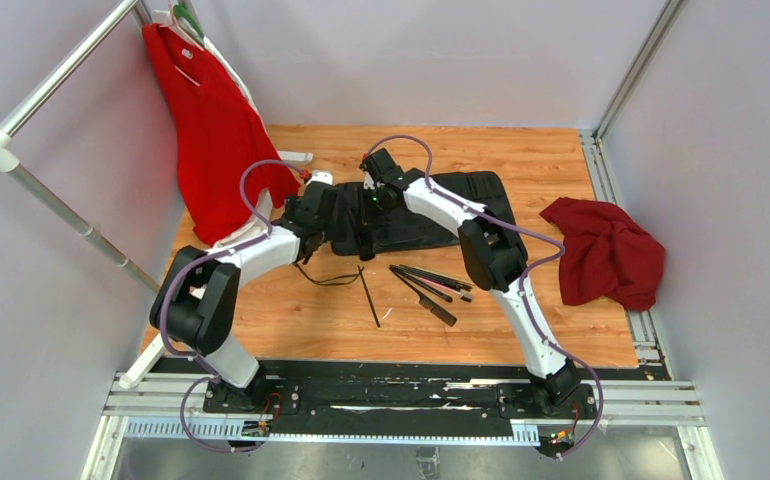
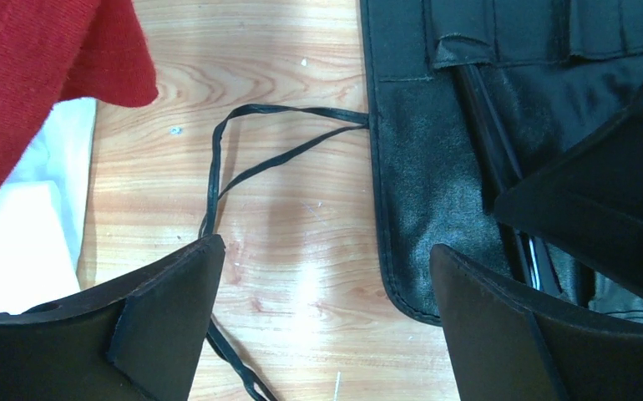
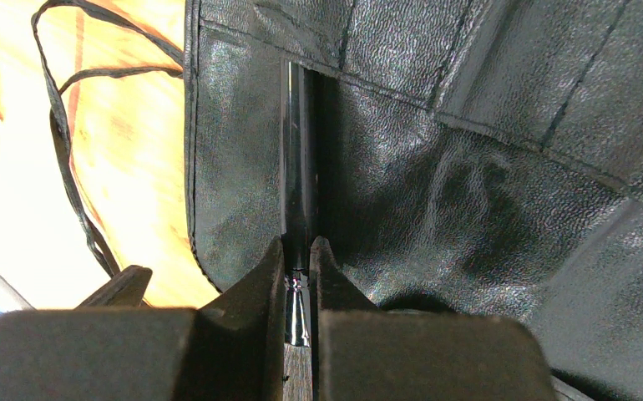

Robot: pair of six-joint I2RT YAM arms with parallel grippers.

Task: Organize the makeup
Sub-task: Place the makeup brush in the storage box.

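Observation:
My right gripper pushes the makeup brush outward, deeper into the slot's opening (image 3: 298, 67), next and releases it there. Part of the brush's handle still lies bare outside.
The black case (image 1: 441, 205) lies unrolled at the table's middle back. My right gripper (image 3: 299, 242) is shut on a thin black makeup brush (image 3: 299, 167) whose handle runs up into a slot near the case's (image 3: 435, 184) left end. From above, that gripper (image 1: 365, 228) sits over the case. My left gripper (image 2: 326, 251) is open with nothing between its fingers, above bare wood, and its right finger overlaps the case's edge (image 2: 402, 217). Its place in the top view is (image 1: 313, 238). Several more makeup brushes (image 1: 431, 285) lie loose in front of the case, and one (image 1: 369, 295) lies apart to their left.
The case's thin black cord (image 2: 218, 159) loops over the wood under my left gripper. A red garment (image 1: 211, 130) hangs on a rack at the back left. A crumpled red cloth (image 1: 606, 250) lies at the right edge. Grey walls enclose the table.

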